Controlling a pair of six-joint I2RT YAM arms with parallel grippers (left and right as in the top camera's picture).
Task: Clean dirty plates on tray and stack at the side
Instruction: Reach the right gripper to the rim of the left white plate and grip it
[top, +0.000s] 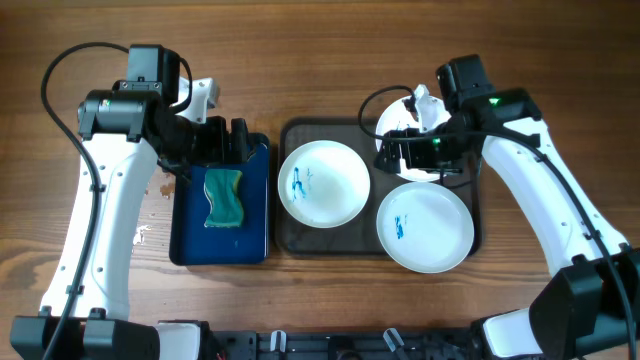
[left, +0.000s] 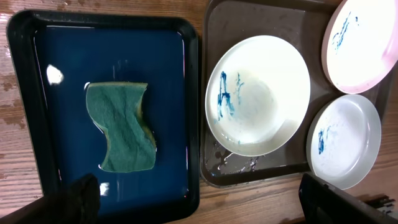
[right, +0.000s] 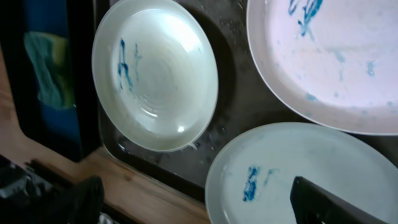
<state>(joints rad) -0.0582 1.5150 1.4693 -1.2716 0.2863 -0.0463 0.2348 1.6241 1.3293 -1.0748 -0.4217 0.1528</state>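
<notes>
The right gripper moves down next onto the rim, facing the other plates, of the plate nearest the blue tray, where the dark tray's bare bottom leaves finger room.
Three plates with blue smears lie on the dark tray (top: 330, 248): one at its left (top: 323, 183), one at the front right (top: 425, 227), and one at the back right (top: 398, 122), partly hidden under my right arm. My right gripper (top: 415, 158) hovers open over the tray's right half, between the two right plates. In the right wrist view its fingers straddle the front plate's (right: 298, 174) edge, holding nothing. My left gripper (top: 228, 140) is open over the far end of the blue tray, behind the green sponge (top: 223, 197).
A smaller dark blue tray (top: 180, 240) lies left of the big tray, almost touching it, with the sponge (left: 121, 127) lying in it. Water drops speckle the wood (top: 150, 210) left of the blue tray, and the big tray's floor (left: 233, 165) is wet.
</notes>
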